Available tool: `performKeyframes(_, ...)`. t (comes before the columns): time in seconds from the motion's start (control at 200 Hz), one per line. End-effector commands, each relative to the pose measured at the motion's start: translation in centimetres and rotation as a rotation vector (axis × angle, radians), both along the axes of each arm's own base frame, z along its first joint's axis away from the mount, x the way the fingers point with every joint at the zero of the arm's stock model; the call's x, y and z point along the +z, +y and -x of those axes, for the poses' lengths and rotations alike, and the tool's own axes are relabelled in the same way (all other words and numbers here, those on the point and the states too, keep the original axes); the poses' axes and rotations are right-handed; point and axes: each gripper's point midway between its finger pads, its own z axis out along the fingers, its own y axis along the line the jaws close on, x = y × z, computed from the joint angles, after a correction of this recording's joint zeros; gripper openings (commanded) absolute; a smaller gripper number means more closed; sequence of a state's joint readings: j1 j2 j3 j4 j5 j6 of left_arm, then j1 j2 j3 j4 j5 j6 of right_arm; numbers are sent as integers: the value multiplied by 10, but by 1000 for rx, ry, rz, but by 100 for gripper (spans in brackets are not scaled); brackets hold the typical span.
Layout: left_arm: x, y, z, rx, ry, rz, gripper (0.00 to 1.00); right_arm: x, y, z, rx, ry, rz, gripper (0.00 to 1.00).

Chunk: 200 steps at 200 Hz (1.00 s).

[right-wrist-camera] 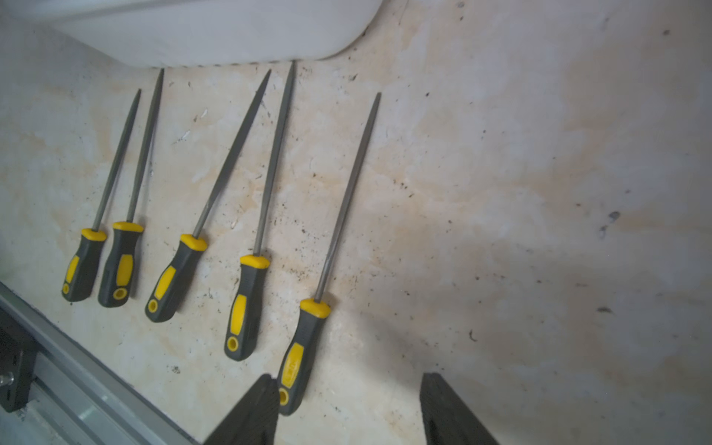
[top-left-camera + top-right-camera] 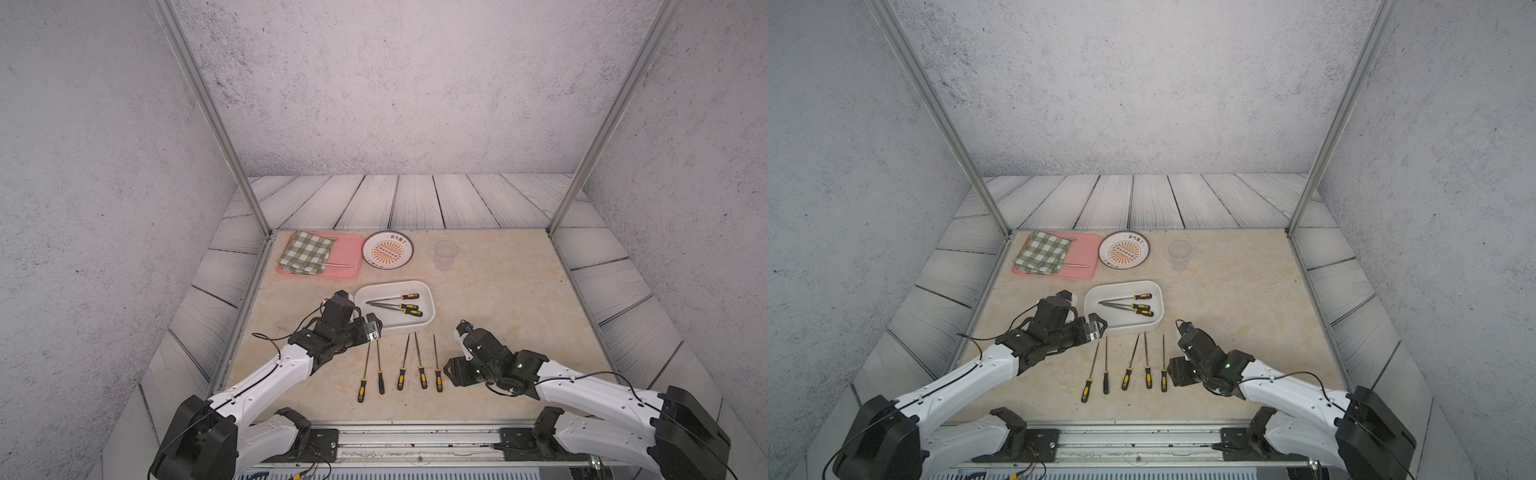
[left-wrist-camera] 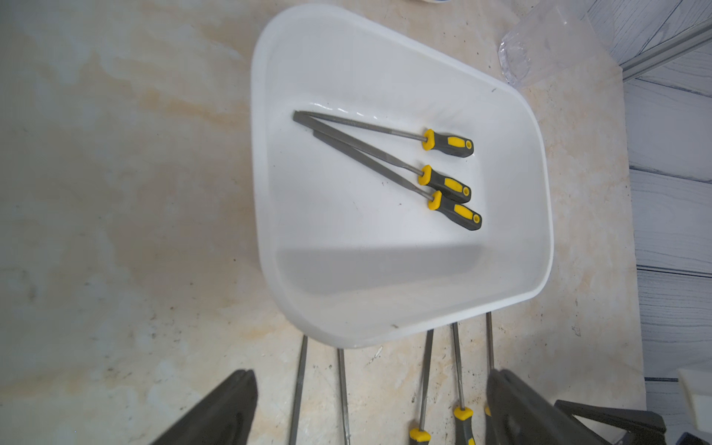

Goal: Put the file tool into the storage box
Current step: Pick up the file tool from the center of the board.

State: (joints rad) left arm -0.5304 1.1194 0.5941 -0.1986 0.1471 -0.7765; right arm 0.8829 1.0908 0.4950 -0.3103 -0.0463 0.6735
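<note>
The end file's handle (image 2: 438,380) (image 1: 299,357) is below my right gripper, beside one finger. My right gripper needs to go down toward the row of files next, until its two fingers are on either side of the handle.
The storage box (image 2: 431,311) (image 2: 1159,309) is a shallow white tub mid-table, with three yellow-and-black file tools (image 2: 395,305) (image 3: 385,154) lying inside. Several more files (image 2: 404,361) (image 2: 1129,361) lie in a row on the table in front of it, tips toward the box. My left gripper (image 2: 371,332) (image 3: 370,408) hovers open at the box's near left corner, above the file tips. My right gripper (image 2: 454,371) (image 1: 348,408) is open and low beside the rightmost file (image 2: 436,365) (image 1: 346,200). That file's handle end lies just inside one finger (image 1: 254,412), ungripped.
At the back left a pink tray (image 2: 345,249) holds a green checked cloth (image 2: 307,251) and a metal utensil. A round plate (image 2: 387,250) and a clear cup (image 2: 446,254) stand behind the box. A metal rail (image 2: 415,440) runs along the front edge.
</note>
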Motion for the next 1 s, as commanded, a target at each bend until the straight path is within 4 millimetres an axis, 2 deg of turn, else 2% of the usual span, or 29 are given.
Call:
performKeyframes(0.0,4,0,-3,13,-4,-13,98,6,9,-1,-14,-2,6,63)
performKeyframes(0.656,6,1,-3,4,3,-37,98,-16,24,5,22,23,254,59)
performKeyframes(0.996,12,1,-3,5,-14,-29,98,-26,29,5,40,26,336,52)
